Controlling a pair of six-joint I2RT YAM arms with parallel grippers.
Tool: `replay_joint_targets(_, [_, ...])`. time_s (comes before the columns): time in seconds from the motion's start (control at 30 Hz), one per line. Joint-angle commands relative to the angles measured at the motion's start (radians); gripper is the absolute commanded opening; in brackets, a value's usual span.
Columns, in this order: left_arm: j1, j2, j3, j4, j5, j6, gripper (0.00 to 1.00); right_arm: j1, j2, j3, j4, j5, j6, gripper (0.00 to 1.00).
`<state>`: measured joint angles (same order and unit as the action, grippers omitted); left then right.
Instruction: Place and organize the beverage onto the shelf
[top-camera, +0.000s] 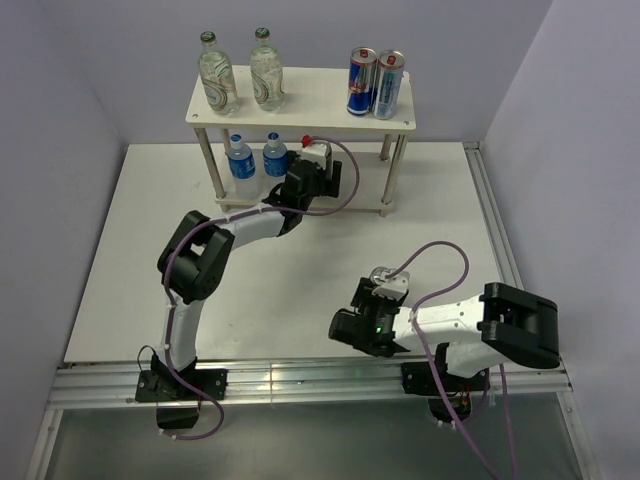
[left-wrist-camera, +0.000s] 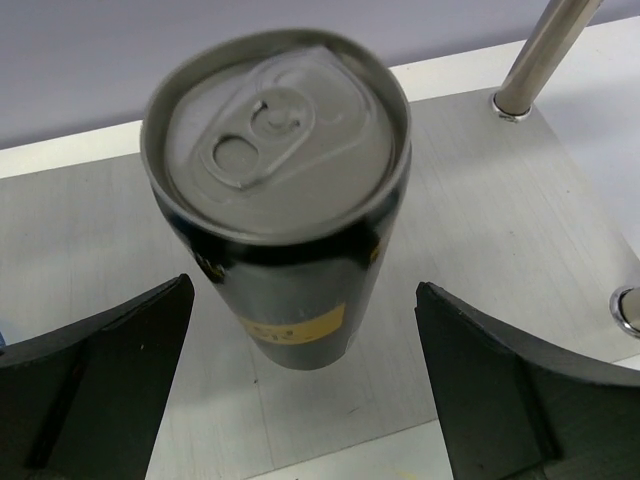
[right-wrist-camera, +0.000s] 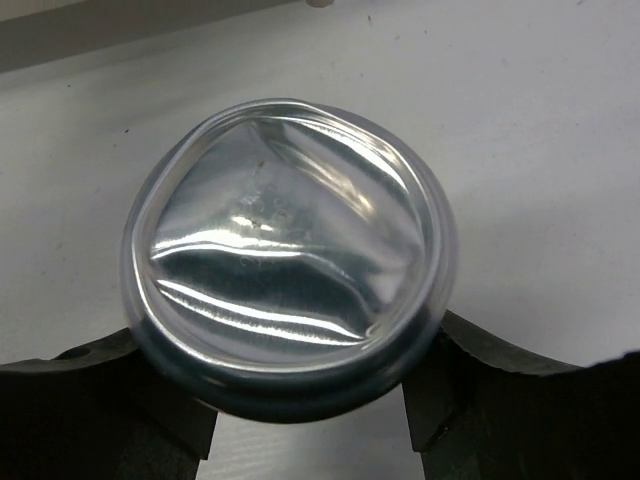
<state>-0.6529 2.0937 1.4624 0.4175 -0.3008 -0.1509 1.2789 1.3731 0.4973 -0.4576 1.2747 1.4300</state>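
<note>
My right gripper should next move outward over the gap between the dark can and the metal leg and release its can, as the lower board (left-wrist-camera: 480, 200) is bare there.
The shelf (top-camera: 310, 108) stands at the back. Its top board bears two green-capped bottles (top-camera: 218, 75) (top-camera: 266, 70). Two blue-labelled water bottles (top-camera: 241, 160) (top-camera: 274, 158) stand on the lower board at the left. My left gripper (top-camera: 310, 165) reaches in over the lower board (left-wrist-camera: 480, 200), open (left-wrist-camera: 302, 292). A dark can with a gold label (left-wrist-camera: 280, 170) stands upright between its fingers, touching neither. My right gripper (top-camera: 375, 290) is shut (right-wrist-camera: 300, 405) on the second can (right-wrist-camera: 285, 240), whose dented silver base faces the camera; it shows as silver in the top view (top-camera: 383, 277).
Two tall blue-and-silver cans (top-camera: 361, 82) (top-camera: 388, 85) stand at the right of the top board. A metal shelf leg (left-wrist-camera: 545, 50) rises right of the left gripper, another leg foot (left-wrist-camera: 628, 310) nearer. The white table (top-camera: 300, 290) has a raised rail on its right edge (top-camera: 495, 230).
</note>
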Motion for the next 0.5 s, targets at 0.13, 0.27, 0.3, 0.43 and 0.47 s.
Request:
replay_joint_targets(0.13, [0.003,-0.073,-0.059,0.058,-0.011,-0.015,0.99,-0.084,-0.031,-0.065,0.358,-0.035,-0.28,0.31])
replay_joint_targets(0.27, [0.004,-0.132,-0.114,0.066,-0.015,-0.036,0.99,-0.084,-0.002,-0.025,0.283,-0.043,-0.235,0.02])
replay_joint_targets(0.3, [0.003,-0.144,-0.125,0.061,-0.014,-0.038,0.99,-0.082,-0.003,-0.022,0.275,-0.043,-0.233,0.0])
replay_joint_targets(0.43, [-0.005,-0.234,-0.161,0.012,0.003,-0.056,0.99,-0.079,-0.052,-0.005,0.266,-0.055,-0.275,0.0])
replay_joint_targets(0.47, [-0.008,-0.25,-0.186,0.009,0.009,-0.059,0.99,-0.079,-0.084,0.006,0.267,-0.057,-0.304,0.0])
